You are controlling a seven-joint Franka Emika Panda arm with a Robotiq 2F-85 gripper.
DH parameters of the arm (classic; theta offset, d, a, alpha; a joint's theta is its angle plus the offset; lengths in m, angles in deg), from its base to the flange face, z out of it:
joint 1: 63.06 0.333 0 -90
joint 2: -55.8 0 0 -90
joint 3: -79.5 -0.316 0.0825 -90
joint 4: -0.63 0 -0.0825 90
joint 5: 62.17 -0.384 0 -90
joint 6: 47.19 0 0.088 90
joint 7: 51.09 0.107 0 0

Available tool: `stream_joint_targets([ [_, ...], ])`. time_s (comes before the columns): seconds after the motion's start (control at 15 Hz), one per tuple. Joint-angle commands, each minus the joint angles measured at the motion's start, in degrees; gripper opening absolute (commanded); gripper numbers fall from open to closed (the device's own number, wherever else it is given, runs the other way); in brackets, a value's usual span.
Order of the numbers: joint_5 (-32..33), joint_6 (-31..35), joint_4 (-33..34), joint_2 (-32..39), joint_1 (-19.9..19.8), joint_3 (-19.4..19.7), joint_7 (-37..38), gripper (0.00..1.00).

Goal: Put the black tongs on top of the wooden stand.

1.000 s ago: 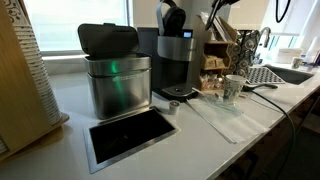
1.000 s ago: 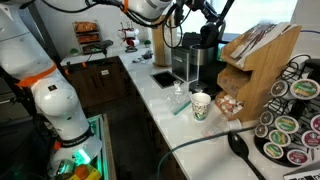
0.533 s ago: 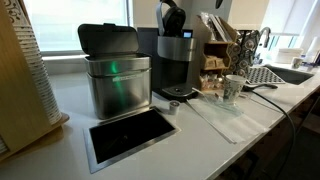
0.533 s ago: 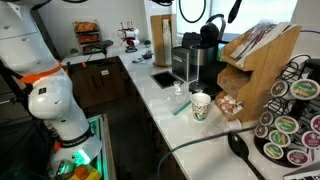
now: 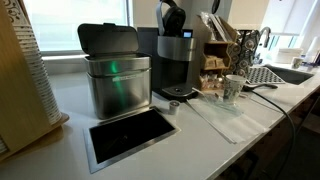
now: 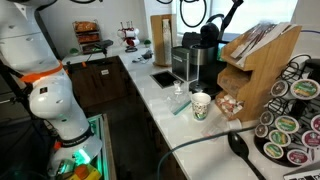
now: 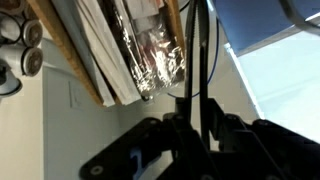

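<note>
My gripper moves down and toward the left in the wrist view over the stand's foil packets next, since the tongs still hang off to one side.
The wrist view shows my gripper (image 7: pixel 195 128) shut on the black tongs (image 7: pixel 200 60). Their two thin black arms run up out of the jaws. Past them is the wooden stand (image 7: pixel 85 50), with foil packets in its slots. In an exterior view, the tongs (image 6: pixel 232 12) hang at the top edge, just above the slanted top of the wooden stand (image 6: pixel 255 55). The gripper itself is above the frame there. The stand also shows in an exterior view (image 5: pixel 222 45), behind the coffee machine.
A black coffee machine (image 5: pixel 175 55) (image 6: pixel 195 60) stands beside the stand. A metal bin with a black lid (image 5: pixel 115 75) and a recessed counter opening (image 5: pixel 130 135) are nearby. A paper cup (image 6: pixel 201 105) and a coffee pod rack (image 6: pixel 290 120) stand on the counter.
The arm has risen and carried the tongs toward the stand. The tongs now hang above the stand's top.
</note>
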Motion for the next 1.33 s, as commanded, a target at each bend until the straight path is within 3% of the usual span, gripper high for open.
stream_joint_targets([
  [0.0,-12.1,-8.4,7.1,4.1,-5.2,-4.1,-9.8,0.06],
  [0.2,-11.9,-14.2,14.7,8.5,-9.7,-4.9,-10.1,0.06],
  [0.47,-10.0,-16.1,21.3,14.6,-13.3,-5.2,-7.8,0.06],
  [0.93,-7.6,-11.0,23.0,21.3,-11.6,-4.3,-1.6,0.06],
  [1.27,-5.5,-14.4,26.4,23.4,-12.9,-6.0,-3.8,0.06],
])
